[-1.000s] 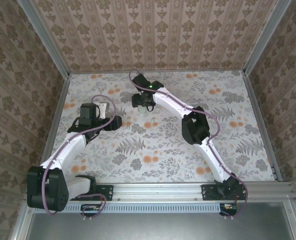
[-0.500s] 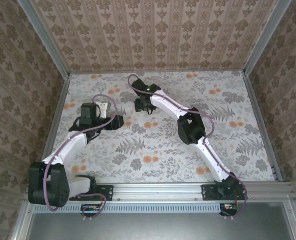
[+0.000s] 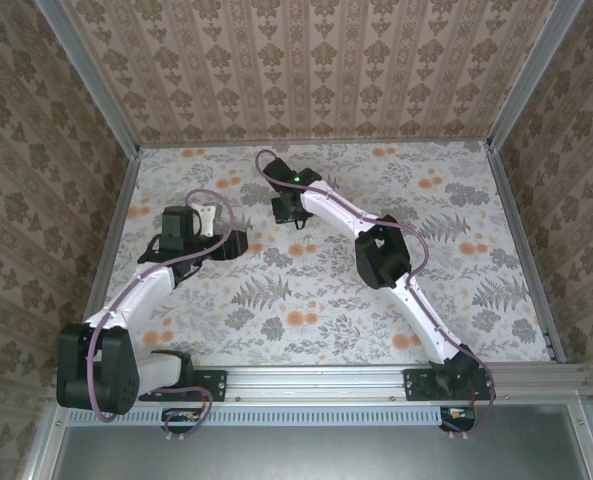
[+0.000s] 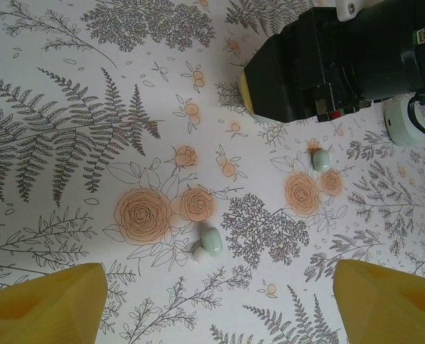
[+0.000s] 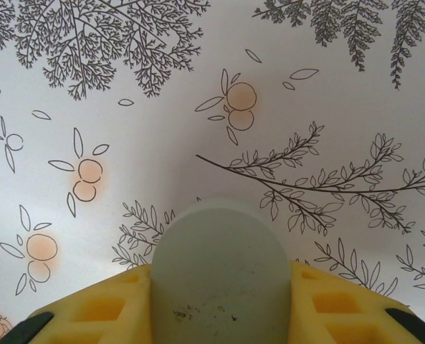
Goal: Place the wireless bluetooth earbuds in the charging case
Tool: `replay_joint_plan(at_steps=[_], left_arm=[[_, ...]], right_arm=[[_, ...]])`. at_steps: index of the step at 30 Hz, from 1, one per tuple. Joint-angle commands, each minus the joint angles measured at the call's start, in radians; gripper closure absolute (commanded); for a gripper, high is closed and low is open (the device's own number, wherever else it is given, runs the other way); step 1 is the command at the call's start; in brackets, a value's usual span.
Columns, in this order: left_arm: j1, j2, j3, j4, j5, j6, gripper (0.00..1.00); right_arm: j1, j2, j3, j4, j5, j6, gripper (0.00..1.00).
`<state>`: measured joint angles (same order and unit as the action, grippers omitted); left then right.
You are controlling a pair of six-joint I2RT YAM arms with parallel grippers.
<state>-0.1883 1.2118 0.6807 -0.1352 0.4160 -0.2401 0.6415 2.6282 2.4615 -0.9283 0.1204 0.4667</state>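
Note:
The open cloth in the middle of the table [image 3: 336,282] is clear, so my right gripper will next carry the charging case back toward my base and release it there.
A pale green earbud [image 4: 211,242] with a white tip lies on the floral tabletop, just ahead of my left gripper [image 4: 219,290]. That gripper is open, its yellow fingers [image 4: 47,304] wide apart and empty. A second earbud [image 4: 321,159] lies farther off, near my right gripper's black body [image 4: 327,57]. The pale green charging case [image 5: 221,276] sits between my right gripper's yellow fingers [image 5: 90,308], which press on both its sides; an edge of the charging case [image 4: 402,122] shows behind that gripper. From above, the right gripper [image 3: 286,210] is at table level and the left gripper [image 3: 234,244] is close by on its left.
The floral table cloth [image 3: 456,260] runs to patterned walls with metal corner posts [image 3: 511,80]. Both arms crowd the back left of the table, with their grippers close together. Open cloth lies to the right and near the front rail [image 3: 316,380].
My right gripper has shifted a little to the left and down over the charging case and closed its fingers on it. The left arm has stayed still.

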Motion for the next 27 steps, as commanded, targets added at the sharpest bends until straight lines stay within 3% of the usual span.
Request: replay_joint_plan(at_steps=[1,7,18,23,27], left_arm=[[0.001,-0.008,0.0,-0.023,0.017,-0.004,0.18],[-0.022,-0.026,0.017,-0.055,0.004,0.007,0.19],[-0.177,0.055,0.067,-0.065,-0.026,0.031,0.19],[-0.238,0.14,0.119,-0.079,-0.023,0.019,0.18],[-0.293,0.195,0.174,-0.129,-0.04,0.011,0.17]], right_arm=[[0.003,-0.091,-0.027,-0.051,-0.003,0.0,0.69],[0.003,-0.274,-0.206,-0.038,0.026,0.039,0.69],[0.004,-0.787,-1.065,0.217,0.011,0.209,0.69],[0.02,-0.877,-1.289,0.268,0.004,0.314,0.69],[0.053,-0.899,-1.369,0.339,-0.013,0.4,0.68]])
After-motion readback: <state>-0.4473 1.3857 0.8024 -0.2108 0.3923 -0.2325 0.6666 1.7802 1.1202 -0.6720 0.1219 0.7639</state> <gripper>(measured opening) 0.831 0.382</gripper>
